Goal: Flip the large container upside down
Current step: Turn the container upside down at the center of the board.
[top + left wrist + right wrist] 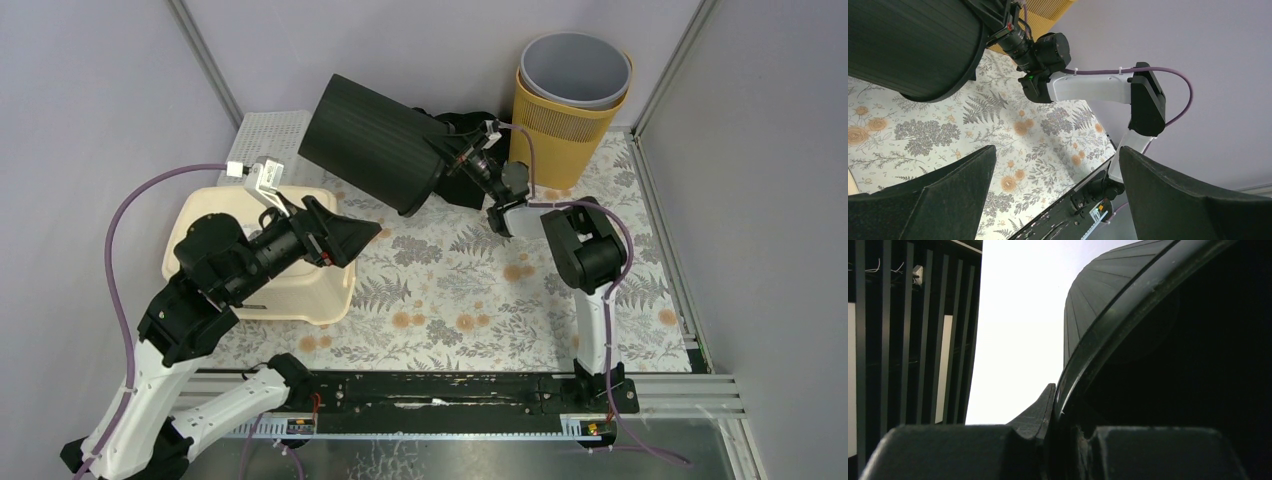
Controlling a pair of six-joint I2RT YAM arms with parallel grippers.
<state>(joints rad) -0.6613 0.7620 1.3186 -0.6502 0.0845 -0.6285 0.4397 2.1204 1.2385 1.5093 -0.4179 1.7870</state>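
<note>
My right gripper shifts left in the top view next and releases the bin's rim, since the white perforated basket [271,139], where the bin's base points, lies that way.
The large container is a black ribbed bin [375,142] held tilted above the table's far side, base pointing up-left, mouth down-right. It also shows in the left wrist view [908,45] and fills the right wrist view [1158,340]. My right gripper [452,152] is shut on the bin's rim, one finger [1040,412] outside the wall, the other inside. My left gripper [362,236] is open and empty over the table's left middle, higher than the bin and apart from it; its fingers [938,200] frame the floral cloth.
A cream upturned tub [300,285] lies under my left arm. A white perforated basket [270,135] stands behind it. A yellow bin [565,125] with a grey bin [575,65] nested inside stands at the back right. Walls close in on both sides.
</note>
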